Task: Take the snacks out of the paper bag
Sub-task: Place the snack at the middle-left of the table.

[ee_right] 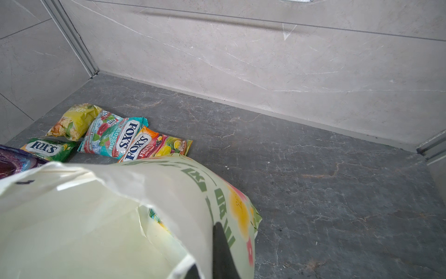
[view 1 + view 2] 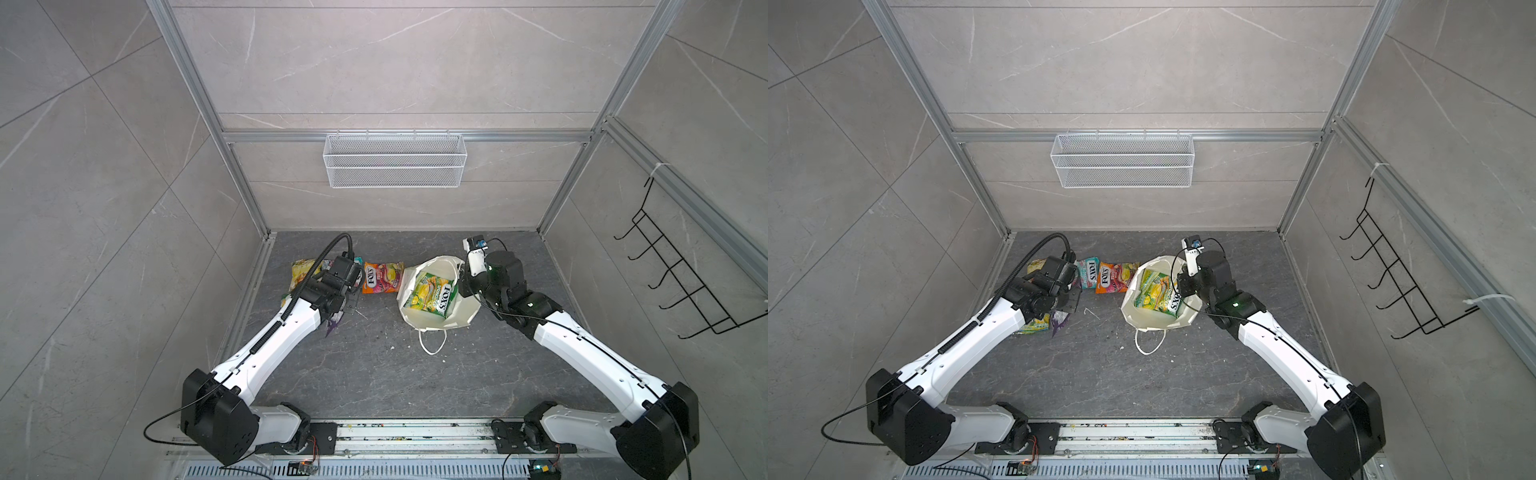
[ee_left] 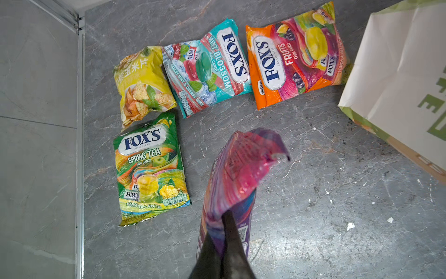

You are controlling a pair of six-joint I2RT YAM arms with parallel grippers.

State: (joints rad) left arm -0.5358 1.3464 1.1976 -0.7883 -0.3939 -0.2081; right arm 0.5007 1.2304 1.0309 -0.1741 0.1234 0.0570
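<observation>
My left gripper will next lower to the clear, bare floor (image 2: 345, 324) (image 3: 198, 162) beside the green snack and release the purple packet's edge.
My left gripper (image 3: 223, 217) is shut on the edge of a purple snack packet (image 3: 239, 169), which hangs just above the floor; in a top view it shows under the wrist (image 2: 333, 326). Four snacks lie flat on the floor beyond it: yellow (image 3: 142, 84), teal (image 3: 210, 67), orange (image 3: 294, 58) and green (image 3: 149, 169). The white paper bag (image 2: 457, 313) stands open at centre right with a green-yellow packet (image 2: 432, 295) inside. My right gripper (image 1: 212, 232) is shut on the bag's rim; one finger (image 1: 220, 246) shows outside the wall, and the other is hidden inside.
A white wire basket (image 2: 395, 160) hangs on the back wall. A black hook rack (image 2: 681, 266) hangs on the right wall. The bag's cord handle (image 2: 432, 343) sticks out from the rim over the dark floor in front of the bag. Walls close in the left, back and right sides.
</observation>
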